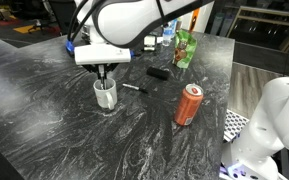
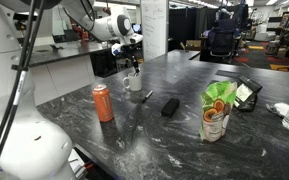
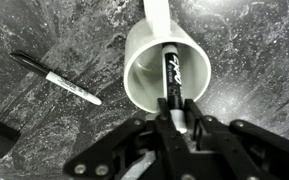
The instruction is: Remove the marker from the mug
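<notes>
The marker still stands inside the mug, so the gripper will next lift the marker (image 3: 172, 72) up clear, move past the small pen toward the orange can, and lower to bare table.
The white mug (image 3: 136, 72) stands on the dark marbled table, seen from above in the wrist view, and it shows in both exterior views (image 1: 105, 95) (image 2: 134, 84). The dark marker (image 3: 172, 72) stands inside it, leaning on the near wall, with its pale tip up. My gripper (image 3: 176, 122) is right above the mug (image 1: 105, 76) (image 2: 133, 68). Its fingers are closed on the marker's pale top end.
A small black pen with a white end (image 3: 56, 77) (image 1: 134, 88) lies beside the mug. A black block (image 1: 158, 73) (image 2: 170, 106), an orange can (image 1: 189, 104) (image 2: 102, 102), a green snack bag (image 1: 185, 48) (image 2: 217, 110) and a water bottle (image 1: 167, 35) stand farther off.
</notes>
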Robot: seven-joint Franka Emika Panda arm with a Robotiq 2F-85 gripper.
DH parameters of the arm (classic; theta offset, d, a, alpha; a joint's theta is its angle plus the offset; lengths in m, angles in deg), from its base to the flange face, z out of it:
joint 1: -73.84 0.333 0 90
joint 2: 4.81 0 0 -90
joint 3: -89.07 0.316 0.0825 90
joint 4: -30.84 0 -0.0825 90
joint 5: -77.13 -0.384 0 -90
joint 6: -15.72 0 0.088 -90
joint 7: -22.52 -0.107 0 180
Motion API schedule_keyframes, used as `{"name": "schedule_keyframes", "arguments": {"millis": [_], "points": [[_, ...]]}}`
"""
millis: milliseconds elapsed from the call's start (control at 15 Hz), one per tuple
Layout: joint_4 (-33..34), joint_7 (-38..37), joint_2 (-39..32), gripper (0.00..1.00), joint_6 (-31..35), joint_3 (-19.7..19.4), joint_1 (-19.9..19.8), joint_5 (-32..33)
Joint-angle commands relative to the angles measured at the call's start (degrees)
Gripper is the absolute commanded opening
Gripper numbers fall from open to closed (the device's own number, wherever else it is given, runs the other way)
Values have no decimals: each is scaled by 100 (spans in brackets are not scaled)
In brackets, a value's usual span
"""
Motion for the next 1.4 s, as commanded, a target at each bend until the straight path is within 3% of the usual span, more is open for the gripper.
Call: {"name": "schedule_keyframes", "arguments": {"millis": [0,533,733,1333], "points": [[-111,-154,462,5,-278,26,59,251],[-451,-1165,1903,5,-1056,164,-238,1131],[-747,-1193,2316,5,-1360,94,-385,878],[-2497,-935,2535,5,-384,-438,-850,-283]]}}
